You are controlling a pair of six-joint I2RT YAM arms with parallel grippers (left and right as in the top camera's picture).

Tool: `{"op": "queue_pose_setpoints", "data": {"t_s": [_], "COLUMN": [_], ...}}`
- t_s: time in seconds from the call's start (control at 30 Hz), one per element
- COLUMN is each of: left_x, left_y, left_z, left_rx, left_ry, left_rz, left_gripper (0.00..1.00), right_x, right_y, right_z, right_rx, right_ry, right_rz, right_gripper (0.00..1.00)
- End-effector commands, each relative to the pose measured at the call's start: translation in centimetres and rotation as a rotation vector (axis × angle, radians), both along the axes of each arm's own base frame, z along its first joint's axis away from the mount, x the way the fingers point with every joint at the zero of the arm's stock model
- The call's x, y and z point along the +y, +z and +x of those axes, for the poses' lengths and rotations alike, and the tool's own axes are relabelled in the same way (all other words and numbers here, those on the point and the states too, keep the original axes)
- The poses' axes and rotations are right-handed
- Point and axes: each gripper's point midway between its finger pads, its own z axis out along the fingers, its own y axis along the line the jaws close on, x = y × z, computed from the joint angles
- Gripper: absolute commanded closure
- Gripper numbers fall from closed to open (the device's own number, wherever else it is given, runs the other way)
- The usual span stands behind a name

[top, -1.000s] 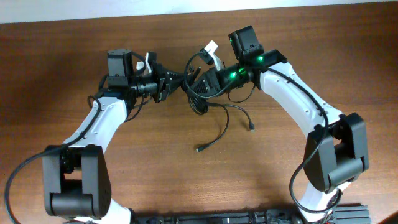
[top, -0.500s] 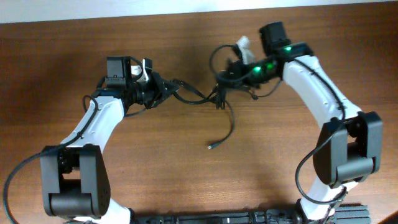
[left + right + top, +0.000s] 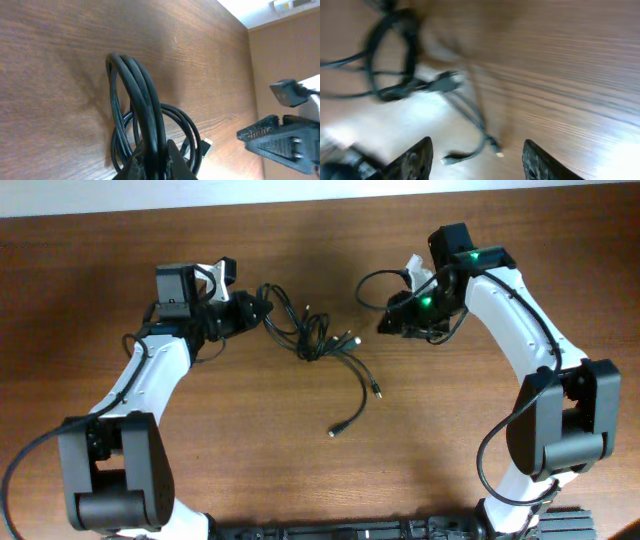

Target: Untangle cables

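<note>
The held bend of the cable should go up and to the left, away from the bunched loops, with my left gripper, and then I should let it go there, because the cable is still bunched together.
The cables (image 3: 310, 338) are thin black cords bunched in loops on the table between the arms. Two loose ends trail toward the front, with plugs (image 3: 333, 431) at their tips. My left gripper (image 3: 262, 313) is shut on the left side of the bundle. In the left wrist view a bight of cables (image 3: 142, 105) rises from between the gripper (image 3: 155, 152) fingers. My right gripper (image 3: 386, 321) stands open and empty to the right of the bundle, apart from it. The right wrist view is blurred, with cables (image 3: 402, 55) and plug ends (image 3: 492, 145) on the table beyond the open gripper (image 3: 477, 152).
The brown wooden table (image 3: 200, 440) runs to a pale wall at the back edge (image 3: 300, 192). Both arm bases stand at the front corners. My right gripper (image 3: 285, 145) shows at the right edge of the left wrist view.
My right gripper has opened, let go of the cables and drawn away to the right. The bundle has sagged onto the table. My left gripper moved slightly left, still holding it.
</note>
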Motion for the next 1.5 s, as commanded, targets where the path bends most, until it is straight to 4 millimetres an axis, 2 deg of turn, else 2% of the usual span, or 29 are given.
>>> {"op": "queue_pose_setpoints", "data": {"t_s": [0.0, 0.13, 0.23, 0.37, 0.43, 0.53, 0.67, 0.9, 1.07, 1.13, 1.3, 1.47], "left_x": [-2.5, -5.4, -6.9, -8.1, -8.2, -7.7, -7.5, -7.5, -7.5, -7.5, -7.5, -7.1], "left_y": [2.2, 2.4, 2.5, 3.7, 4.7, 6.0, 7.2, 7.2, 7.2, 7.3, 7.9, 9.9], "left_z": [-1.4, -2.6, -3.3, -3.7, -3.7, -3.5, -3.6, -3.6, -3.6, -3.5, -3.1, -2.4], "left_rx": [-0.138, -0.216, -0.247, -0.295, -0.327, -0.366, -0.361, -0.241, -0.177, -0.168, -0.136, -0.126], "left_ry": [-0.169, -0.298, -0.352, -0.381, -0.381, -0.35, -0.319, -0.243, -0.2, -0.192, -0.146, -0.082], "left_rz": [-0.004, 0.022, 0.032, 0.03, 0.03, 0.064, 0.05, -0.023, -0.059, -0.067, -0.113, -0.18], "left_gripper": [1.0, 1.0, 1.0, 1.0, 1.0, 1.0, 1.0, 1.0, 1.0, 1.0, 1.0, 1.0], "right_x": [3.8, 4.9, 4.8, 6.5, 6.9, 5.7, 5.5, 5.7, 7.6, 8.3, 8.1, 7.0], "right_y": [3.5, 2.5, 0.5, -0.9, -1.4, -2.8, -3.4, -3.3, -2.1, -1.6, -1.7, -2.8], "right_z": [-0.2, 0.2, 0.3, -0.5, -0.7, -0.5, -0.5, -0.5, -0.7, -0.7, -0.5, -0.3], "right_rx": [-0.086, -0.131, -0.128, -0.107, -0.101, -0.035, 0.006, 0.059, 0.077, 0.08, 0.093, 0.125], "right_ry": [0.121, 0.158, 0.165, 0.212, 0.224, 0.107, 0.051, -0.036, -0.008, 0.001, -0.038, -0.128], "right_rz": [0.222, 0.147, 0.027, 0.009, 0.0, -0.096, -0.102, -0.089, 0.04, 0.086, 0.074, 0.002], "right_gripper": [0.44, 0.46, 0.49, 0.5, 0.54, 0.56, 0.56, 0.55, 0.54, 0.49, 0.46, 0.46]}}
